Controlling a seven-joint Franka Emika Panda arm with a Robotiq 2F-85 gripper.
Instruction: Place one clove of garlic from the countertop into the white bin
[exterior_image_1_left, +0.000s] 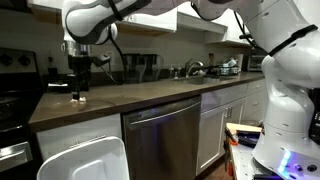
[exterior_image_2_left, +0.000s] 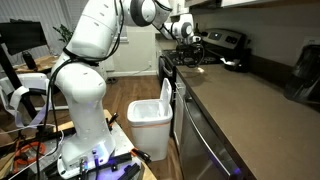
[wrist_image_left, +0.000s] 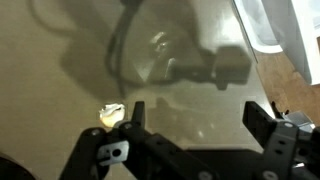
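Note:
My gripper shifts to its left in the wrist view and goes down around the garlic clove (wrist_image_left: 111, 115) next. The clove lies below and that way, outside one finger.
A pale garlic clove (wrist_image_left: 111, 115) lies on the dark-brown countertop (wrist_image_left: 180, 40), just outside one finger of my gripper (wrist_image_left: 198, 112), whose jaws are open and empty. In an exterior view my gripper (exterior_image_1_left: 79, 88) hangs low over the countertop (exterior_image_1_left: 150, 95) near its end, with a small pale clove (exterior_image_1_left: 80, 98) under it. The white bin (exterior_image_1_left: 85, 160) stands on the floor below the counter's front edge; it also shows in an exterior view (exterior_image_2_left: 150, 118) beside the cabinets. In that view my gripper (exterior_image_2_left: 183, 33) is over the far end of the countertop (exterior_image_2_left: 250, 100).
A stainless dishwasher (exterior_image_1_left: 162, 135) sits under the counter next to white cabinets (exterior_image_1_left: 212, 130). A black stove (exterior_image_1_left: 15, 100) adjoins the counter end. A sink with faucet and dishes (exterior_image_1_left: 205, 68) lies further along. The bin's rim (wrist_image_left: 268, 25) shows at the wrist view's corner.

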